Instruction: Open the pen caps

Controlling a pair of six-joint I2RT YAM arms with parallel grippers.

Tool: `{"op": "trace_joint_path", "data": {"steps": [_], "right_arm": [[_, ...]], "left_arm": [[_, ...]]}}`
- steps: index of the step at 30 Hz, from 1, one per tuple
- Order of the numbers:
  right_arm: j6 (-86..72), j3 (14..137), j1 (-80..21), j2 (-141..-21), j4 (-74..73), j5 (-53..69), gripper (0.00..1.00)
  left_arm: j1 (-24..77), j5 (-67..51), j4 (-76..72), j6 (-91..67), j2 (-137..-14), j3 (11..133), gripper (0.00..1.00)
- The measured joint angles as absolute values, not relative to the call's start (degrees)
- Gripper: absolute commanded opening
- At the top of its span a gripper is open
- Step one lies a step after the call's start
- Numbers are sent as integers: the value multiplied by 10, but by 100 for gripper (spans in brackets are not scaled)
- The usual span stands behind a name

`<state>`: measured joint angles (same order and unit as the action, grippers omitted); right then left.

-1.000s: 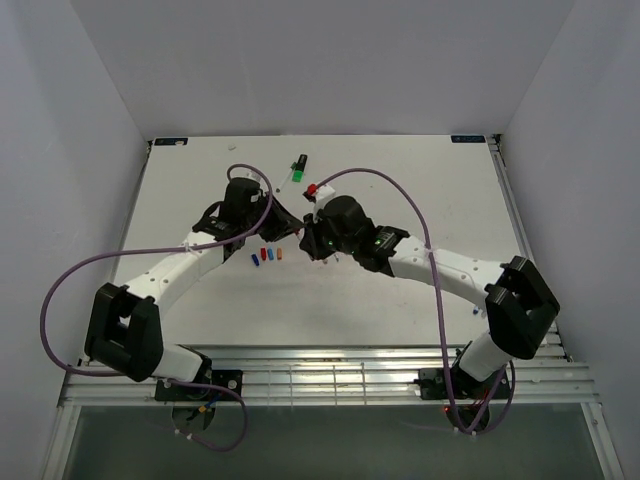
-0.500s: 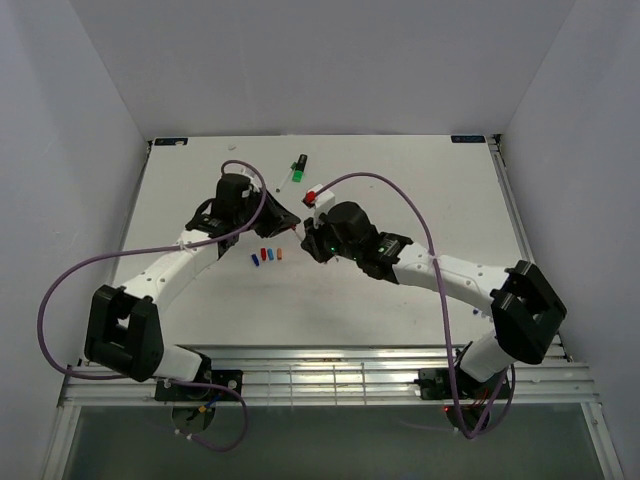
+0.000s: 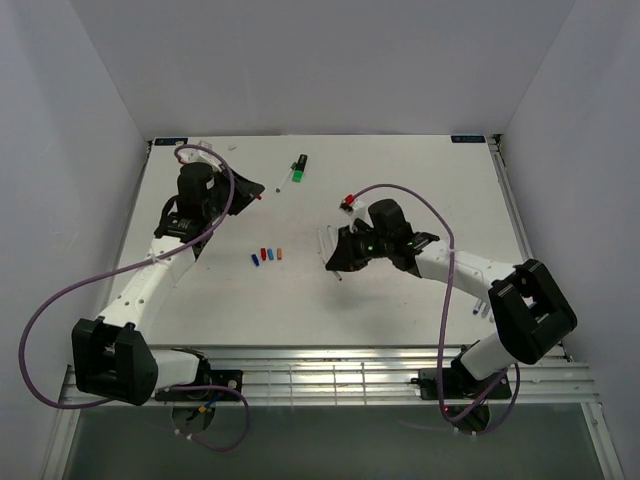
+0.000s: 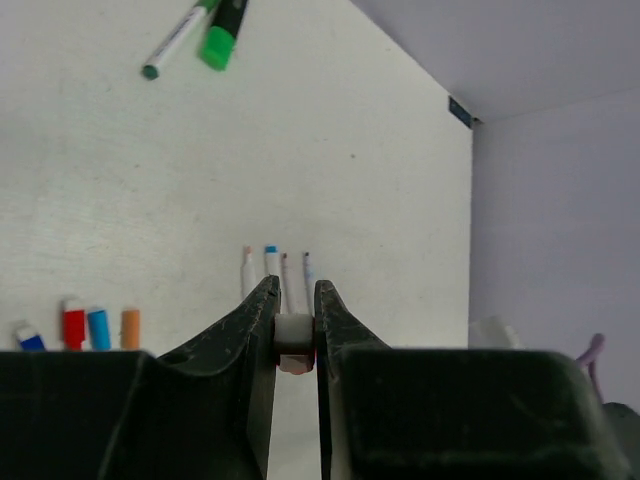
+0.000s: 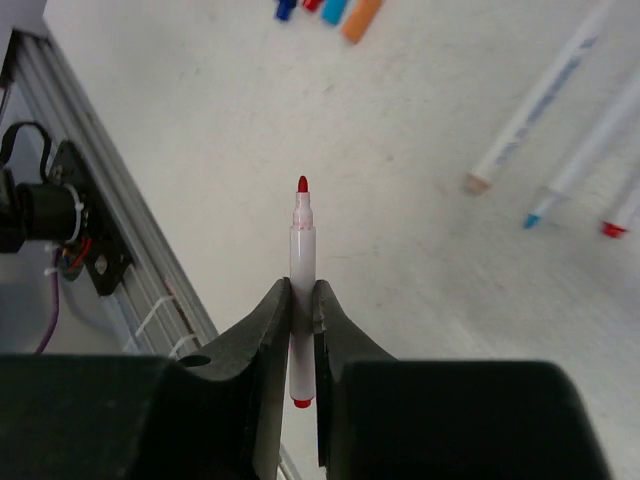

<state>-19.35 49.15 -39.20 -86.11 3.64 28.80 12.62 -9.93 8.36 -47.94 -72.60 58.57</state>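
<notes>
The left gripper comes back and down beside the blue cap next to release the small red cap, since the loose caps already lie in a row.
My right gripper [image 5: 302, 292] is shut on a thin white pen [image 5: 302, 245]; its bare red tip points away from the jaws, above the table. From above, this gripper [image 3: 338, 264] hangs right of the middle. My left gripper [image 4: 295, 297] is shut on a short pale pen cap [image 4: 294, 333] with a reddish end, at the back left of the table [image 3: 258, 195]. Several loose pen caps [image 3: 267, 256], blue, red and orange, lie in a row between the arms. Several uncapped white pens [image 3: 325, 240] lie next to the right gripper.
A thick black marker with a green cap [image 3: 299, 167] and a thin pen [image 3: 288, 179] beside it lie at the back centre. A metal rail [image 3: 320, 370] runs along the near table edge. Purple cables [image 3: 430, 215] loop over both arms.
The two grippers were together near the table's middle and have drawn apart. The left arm swung back and left with the cap; the right gripper moved right with the bare-tipped pen.
</notes>
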Motion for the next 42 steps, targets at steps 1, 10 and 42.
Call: {"op": "trace_joint_path", "data": {"steps": [1, 10, 42], "right_arm": [[-194, 496, -373, -861, 31, 282, 8], [-144, 557, -273, -878, -34, 157, 8], [-74, 602, -236, -1048, -24, 50, 8]], "left_arm": [[126, -89, 104, -475, -726, 585, 0], [124, -17, 196, -455, -703, 475, 0], [117, 27, 163, -453, -913, 469, 35]]}}
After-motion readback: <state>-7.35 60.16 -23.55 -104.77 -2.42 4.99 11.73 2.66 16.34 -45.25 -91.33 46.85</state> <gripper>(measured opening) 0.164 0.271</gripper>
